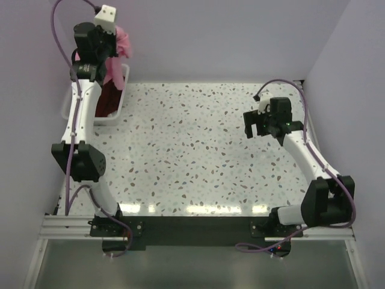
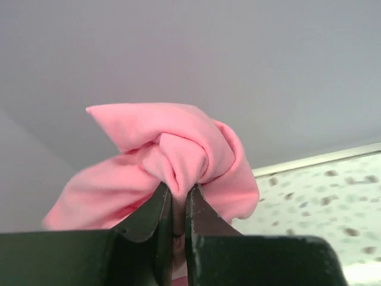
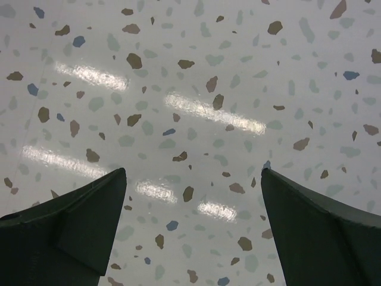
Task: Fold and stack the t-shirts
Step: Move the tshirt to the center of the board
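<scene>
Only table lies between the right gripper's fingers, so the right gripper will go down and back toward the table's middle, onto the light pink t-shirt's end (image 1: 115, 73).
The light pink t-shirt (image 1: 122, 43) is bunched and lifted high at the far left, with part of it trailing down toward the basket. My left gripper (image 1: 114, 43) is shut on it. In the left wrist view the black fingertips (image 2: 158, 205) pinch a knot of pink cloth (image 2: 169, 140), the gripper (image 2: 178, 192) nearly closed around it. The dark maroon t-shirt (image 1: 108, 97) lies in the white basket (image 1: 124, 77) below. My right gripper (image 1: 255, 123) hovers open over the table's right side, and in its own view the gripper (image 3: 193, 174) has only speckled tabletop between its fingers.
The white lattice basket stands at the table's far left corner against the lilac wall. The speckled tabletop (image 1: 192, 150) stretches between the two arms. Walls close in at the left, back and right.
</scene>
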